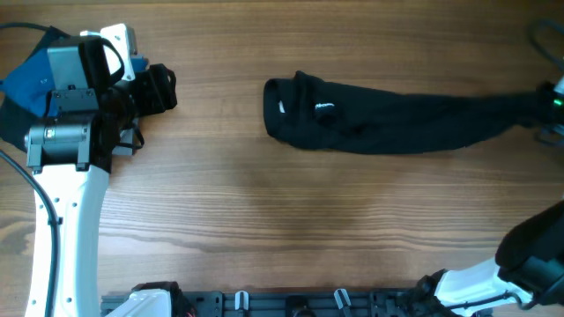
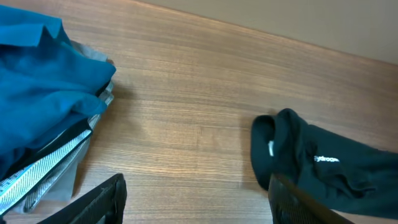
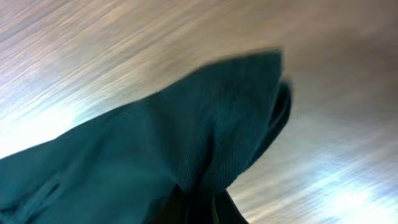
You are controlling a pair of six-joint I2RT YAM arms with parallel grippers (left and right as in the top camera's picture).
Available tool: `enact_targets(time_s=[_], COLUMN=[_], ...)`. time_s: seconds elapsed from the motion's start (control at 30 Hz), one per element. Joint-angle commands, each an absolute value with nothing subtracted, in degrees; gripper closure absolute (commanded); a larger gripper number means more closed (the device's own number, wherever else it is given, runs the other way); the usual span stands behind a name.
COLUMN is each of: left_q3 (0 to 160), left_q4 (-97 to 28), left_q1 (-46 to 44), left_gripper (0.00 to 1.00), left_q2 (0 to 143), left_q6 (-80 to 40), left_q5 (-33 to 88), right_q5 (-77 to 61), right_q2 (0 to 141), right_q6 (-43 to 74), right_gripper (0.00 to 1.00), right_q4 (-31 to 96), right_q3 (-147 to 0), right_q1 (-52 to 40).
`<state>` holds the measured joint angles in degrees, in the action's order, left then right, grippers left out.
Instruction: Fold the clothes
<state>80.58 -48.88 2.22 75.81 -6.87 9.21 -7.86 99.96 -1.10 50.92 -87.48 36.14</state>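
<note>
The shirt is stretched out long, so the right gripper should bring its pinched end to the left in the overhead view, onto the shirt's middle (image 1: 405, 123), and let go of it.
The black T-shirt (image 1: 397, 114) lies bunched in a long strip from the table's middle to the right edge, with its white neck label (image 1: 324, 107) near the left end. My right gripper (image 1: 551, 101) is at the far right edge, shut on the shirt's right end. In the right wrist view the fabric (image 3: 155, 143) is pinched between the jaws (image 3: 199, 208). My left gripper (image 1: 159, 88) is open and empty at the back left, apart from the shirt. In the left wrist view its fingers (image 2: 196, 186) frame bare wood, with the shirt (image 2: 323, 168) to the right.
A blue collared shirt (image 1: 31, 79) lies at the back left corner under my left arm. In the left wrist view it (image 2: 43, 81) sits on grey folded garments (image 2: 56, 168). A black rail (image 1: 291, 302) runs along the front edge.
</note>
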Motion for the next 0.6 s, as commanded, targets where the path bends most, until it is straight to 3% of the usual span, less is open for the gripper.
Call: enact_targets(time_s=[0.0,0.27,0.57], left_q3=[80.68,80.68,80.68], left_q4=[-49.15,-49.10,-49.12], left_q1=[2.42,2.42,2.42], left_gripper=[0.27,0.27,0.27], left_q2=[75.75,75.75,75.75], left_q6=[-6.20,-6.20,-6.17], left_q5=[8.88,8.86,8.86], right_q5=[-10.11,-8.78,-4.43], right_q2=[98.04,98.54,105.23], right_q6=[-4.45,-6.90,-9.02], right_gripper=[0.96,0.96,0.96], right_q4=[50.59,56.40,62.61], right_q3=[-88.79,-88.51,-88.49], right_q1=[36.47,29.36,10.52])
